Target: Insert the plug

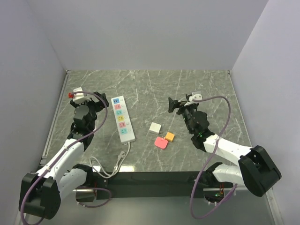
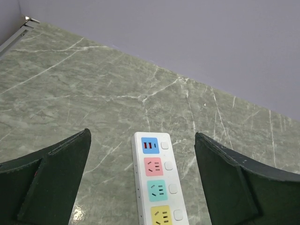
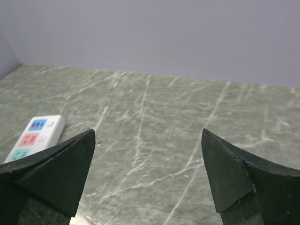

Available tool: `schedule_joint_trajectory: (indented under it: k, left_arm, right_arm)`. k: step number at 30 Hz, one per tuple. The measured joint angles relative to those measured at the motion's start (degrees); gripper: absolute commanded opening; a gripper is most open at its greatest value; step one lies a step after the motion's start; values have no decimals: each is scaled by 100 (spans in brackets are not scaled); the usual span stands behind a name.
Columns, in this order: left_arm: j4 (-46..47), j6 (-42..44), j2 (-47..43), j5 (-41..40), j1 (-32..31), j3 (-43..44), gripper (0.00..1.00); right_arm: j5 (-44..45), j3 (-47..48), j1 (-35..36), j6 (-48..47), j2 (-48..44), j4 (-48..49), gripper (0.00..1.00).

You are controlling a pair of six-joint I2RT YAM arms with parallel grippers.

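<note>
I should tilt my right gripper's fingers down, move them back and lower them around the white plug's sides, as the plug is below and behind the gripper.
A white power strip [image 1: 123, 119] with coloured sockets lies left of centre on the marble table; in the left wrist view it [image 2: 158, 180] shows blue, pink, teal and yellow sockets. Three small plugs lie to its right: a white one [image 1: 155, 127], an orange one [image 1: 169, 136] and a pink one [image 1: 161, 143]. My left gripper [image 1: 102, 101] is open and empty, just left of the strip's far end, with the strip between its fingers [image 2: 51, 178] in the wrist view. My right gripper [image 1: 172, 104] is open and empty, above the table beyond the plugs.
The strip's white cord [image 1: 110, 166] coils toward the table's near edge between the arm bases. Grey walls enclose the table on the left, back and right. The strip's far end also shows in the right wrist view [image 3: 33, 138].
</note>
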Motion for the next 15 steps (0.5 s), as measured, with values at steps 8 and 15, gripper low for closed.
schedule_joint_trajectory:
  k: [8,15]
  left_arm:
    - [-85,4,444,162,-35,223,96]
    - [-140,2,481,483,-42,227,96]
  right_arm:
    - [-1467,667,-46,98,796,-616,97]
    - [-2669,962,-57,105,1071,-1381,97]
